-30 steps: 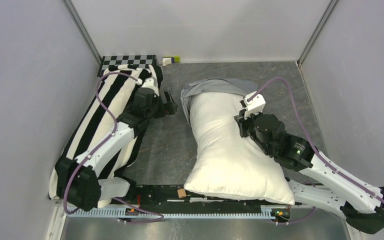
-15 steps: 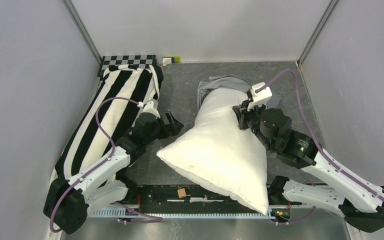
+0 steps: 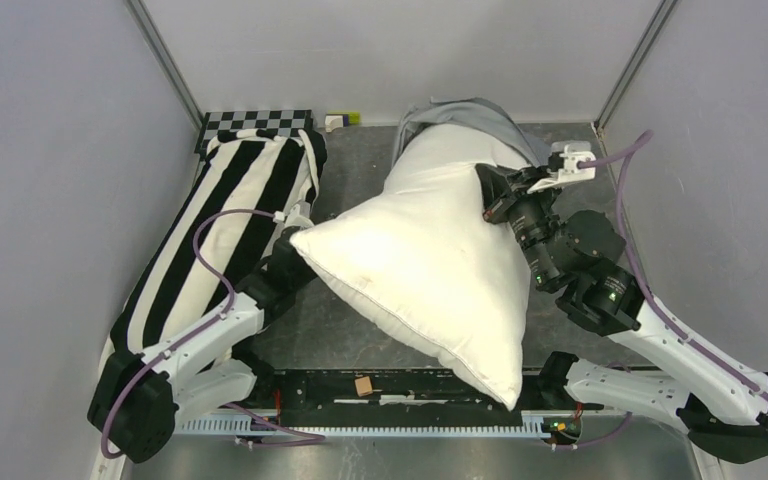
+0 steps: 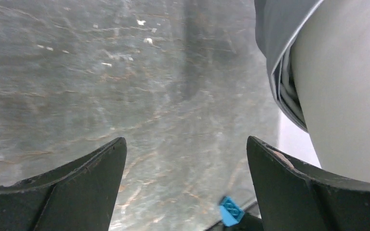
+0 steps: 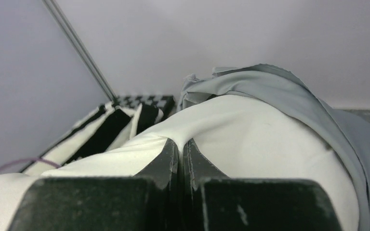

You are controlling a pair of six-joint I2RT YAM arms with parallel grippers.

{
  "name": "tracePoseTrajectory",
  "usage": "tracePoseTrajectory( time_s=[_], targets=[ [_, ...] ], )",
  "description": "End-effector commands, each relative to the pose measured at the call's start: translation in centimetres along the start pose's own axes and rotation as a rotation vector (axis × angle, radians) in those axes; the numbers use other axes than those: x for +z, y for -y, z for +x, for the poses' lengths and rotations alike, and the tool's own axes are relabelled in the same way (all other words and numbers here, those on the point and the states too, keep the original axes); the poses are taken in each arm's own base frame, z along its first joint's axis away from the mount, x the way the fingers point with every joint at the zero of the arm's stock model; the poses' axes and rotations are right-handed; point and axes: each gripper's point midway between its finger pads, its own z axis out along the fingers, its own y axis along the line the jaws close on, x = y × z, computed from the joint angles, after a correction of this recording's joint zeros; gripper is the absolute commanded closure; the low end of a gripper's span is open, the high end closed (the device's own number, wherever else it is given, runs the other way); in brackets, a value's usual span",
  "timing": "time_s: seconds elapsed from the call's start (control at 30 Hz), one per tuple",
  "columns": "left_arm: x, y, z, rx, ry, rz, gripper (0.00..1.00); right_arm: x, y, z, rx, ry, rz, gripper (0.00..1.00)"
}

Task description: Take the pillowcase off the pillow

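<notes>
The right gripper rises next, then lowers to release the hanging pillow on the bare tabletop. The tabletop lies below the gripper and to its left in the top view.
The white pillow [image 3: 430, 265] hangs lifted and tilted over the middle of the table. The blue-grey pillowcase [image 3: 465, 115] is bunched on its far end only. My right gripper [image 3: 488, 197] is shut on a pinch of the pillow's white fabric, seen in the right wrist view [image 5: 180, 144] with the pillowcase [image 5: 294, 94] beyond it. My left gripper [image 4: 185, 163] is open and empty above the bare table, with the pillowcase edge [image 4: 277, 57] and the pillow [image 4: 351, 96] to its upper right. In the top view the pillow's left corner hides it.
A long black-and-white striped pillow [image 3: 215, 225] lies along the left wall, with a checkerboard [image 3: 257, 121] behind it. A small white and green object [image 3: 342, 119] sits at the back wall. A small brown block [image 3: 363, 385] lies on the front rail. Walls close in left, back and right.
My right gripper has risen and moved back and right, lifting the pillow. The pillow's near end swung left, over my left gripper. My left arm drew back toward the near left.
</notes>
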Motion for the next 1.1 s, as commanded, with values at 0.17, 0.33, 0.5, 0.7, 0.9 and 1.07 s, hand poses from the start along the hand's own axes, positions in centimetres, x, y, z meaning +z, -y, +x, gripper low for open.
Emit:
tracePoseTrajectory(
  time_s=[0.17,0.33,0.5,0.7,0.9,1.07],
  targets=[
    [-0.7,10.1,-1.8,-0.31,-0.021,0.398,0.0,-2.3,-0.4,-15.7,0.492,0.487,-0.053,1.0],
    [-1.0,13.9,-4.2,-0.229,0.051,0.488,0.0,-3.3,-0.4,-17.1,0.589,0.511,-0.093,1.0],
    [-0.1,16.6,-5.0,-0.279,0.056,0.584,0.0,-4.3,-1.4,-20.0,0.677,0.547,-0.18,1.0],
    [1.6,19.7,-3.0,-0.349,-0.04,0.651,0.0,-3.0,-3.6,-20.9,0.695,0.521,-0.229,1.0],
    [3.4,22.1,-2.4,-0.461,-0.09,0.777,0.0,-2.2,-5.3,-19.9,0.745,0.486,-0.288,1.0],
    [3.2,25.0,-4.4,-0.479,-0.041,0.908,0.0,-1.8,-6.0,-19.0,0.769,0.453,-0.314,1.0]
  ],
)
